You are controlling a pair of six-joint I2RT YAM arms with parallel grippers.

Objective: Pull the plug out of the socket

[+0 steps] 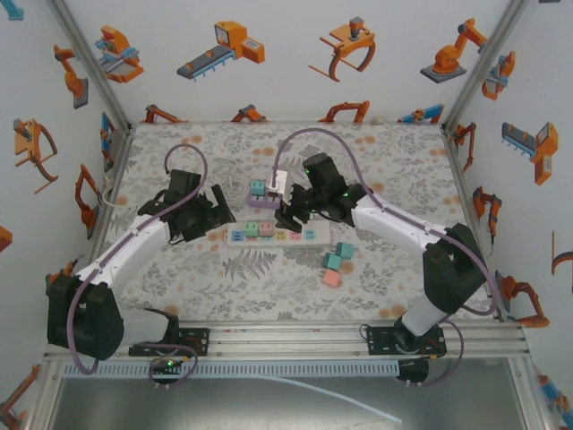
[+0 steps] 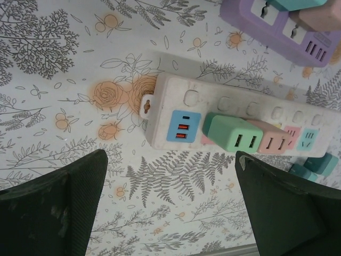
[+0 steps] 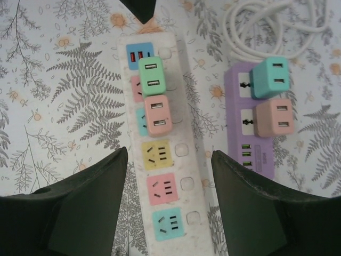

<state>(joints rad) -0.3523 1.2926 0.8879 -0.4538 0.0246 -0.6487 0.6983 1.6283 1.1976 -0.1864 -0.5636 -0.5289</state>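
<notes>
The free sockets are still under the fingers of my open right gripper, so it needs to move next along the white power strip and down over the seated pink plug (image 1: 266,229) (image 3: 158,114).
A white power strip (image 3: 184,114) lies on the patterned table with a green plug (image 3: 152,77) and a pink plug (image 3: 158,114) seated side by side in its sockets. My right gripper (image 3: 169,202) is open above it, fingers either side of the strip over the free yellow, pink and teal sockets. In the left wrist view the same strip (image 2: 229,104) shows the green plug (image 2: 234,133) and pink plug (image 2: 272,140); my left gripper (image 2: 170,213) is open over bare table just short of them. From above, the left gripper (image 1: 218,213) is by the strip's left end and the right gripper (image 1: 288,213) over its middle.
A purple power strip (image 3: 238,141) lies beside the white one, holding a teal plug (image 3: 270,77) and a pink plug (image 3: 277,117). A white cable (image 3: 266,16) coils behind it. Loose teal and pink cubes (image 1: 333,269) sit right of the strip.
</notes>
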